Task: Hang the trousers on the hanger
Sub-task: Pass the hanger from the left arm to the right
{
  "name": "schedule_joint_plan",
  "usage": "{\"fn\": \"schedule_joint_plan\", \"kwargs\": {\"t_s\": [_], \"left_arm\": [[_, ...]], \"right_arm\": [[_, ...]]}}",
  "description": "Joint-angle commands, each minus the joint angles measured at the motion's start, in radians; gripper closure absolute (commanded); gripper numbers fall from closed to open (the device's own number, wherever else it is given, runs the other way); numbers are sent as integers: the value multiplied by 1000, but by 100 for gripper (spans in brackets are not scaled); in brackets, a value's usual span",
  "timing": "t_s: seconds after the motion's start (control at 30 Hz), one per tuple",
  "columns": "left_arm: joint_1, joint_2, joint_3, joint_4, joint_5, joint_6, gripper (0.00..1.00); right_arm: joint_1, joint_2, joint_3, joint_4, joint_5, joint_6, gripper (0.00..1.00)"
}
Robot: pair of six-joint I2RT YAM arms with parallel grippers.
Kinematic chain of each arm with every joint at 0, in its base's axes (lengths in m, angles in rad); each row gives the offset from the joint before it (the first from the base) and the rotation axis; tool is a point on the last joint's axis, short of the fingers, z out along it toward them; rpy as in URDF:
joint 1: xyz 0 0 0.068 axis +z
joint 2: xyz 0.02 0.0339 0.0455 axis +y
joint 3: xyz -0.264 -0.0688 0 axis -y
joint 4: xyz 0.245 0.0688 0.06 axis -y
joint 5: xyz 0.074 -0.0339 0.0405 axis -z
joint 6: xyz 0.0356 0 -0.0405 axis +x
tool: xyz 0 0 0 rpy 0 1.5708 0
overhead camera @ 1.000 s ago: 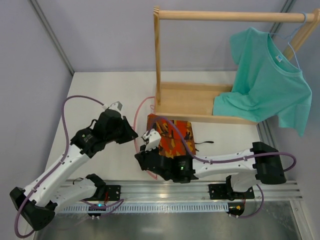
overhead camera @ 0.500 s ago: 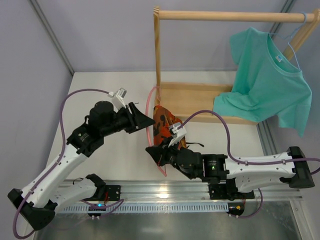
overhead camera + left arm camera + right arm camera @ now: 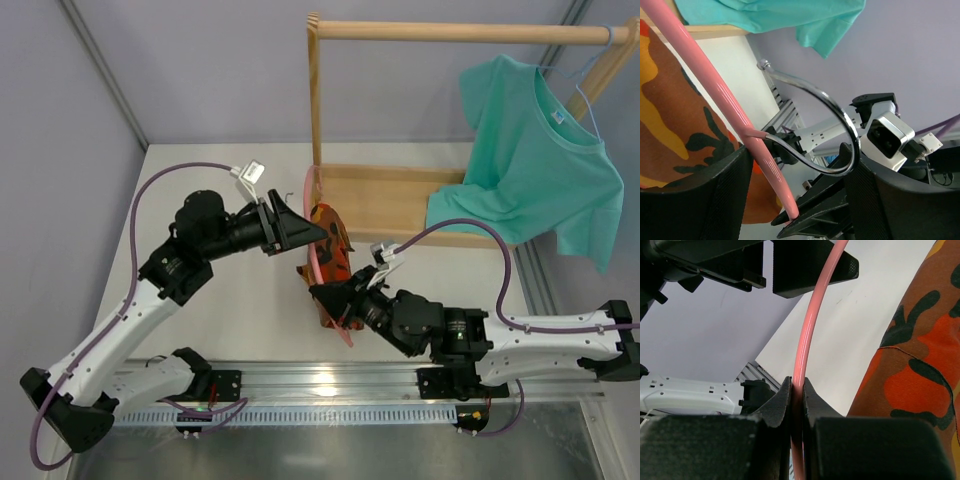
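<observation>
The trousers hang on the hanger, so my right gripper needs to move up and outward next, put the hanger's silver hook over the rack's wooden top bar and let go.
My right gripper is shut on the thin pink hanger and holds it up off the table, nearly on end. In the right wrist view the pink hanger bar is pinched between the gripper pads. The camouflage trousers hang bunched over the hanger, also seen in the wrist views. My left gripper is open at the hanger's upper end. In its wrist view the pink hanger neck and silver hook lie between the spread fingers of the gripper, unclamped.
A wooden rack stands behind the hanger, its top rail carrying a teal T-shirt on a light-blue hanger. The arm bases sit on a metal rail at the near edge. A grey wall rises on the left.
The right arm has raised the hanger and trousers off the table and tipped them upright. The left gripper has opened and moved right around the hanger's hook end.
</observation>
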Motion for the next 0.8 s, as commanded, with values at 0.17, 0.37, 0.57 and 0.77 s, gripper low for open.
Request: {"fn": "schedule_joint_plan", "kwargs": {"t_s": [0.17,0.37,0.57,0.77], "left_arm": [[-4,44,85,76,121,-1,29],[-4,94,158,-132,180,154,30],[-4,99,114,-249,178,246,32],[-4,99,50,-249,256,271,36]], "right_arm": [[-16,-17,15,123,43,-50,96],[-43,-18,-9,80,127,-32,96],[-66,20,29,49,121,-59,96],[-69,78,69,45,121,-90,96]]}}
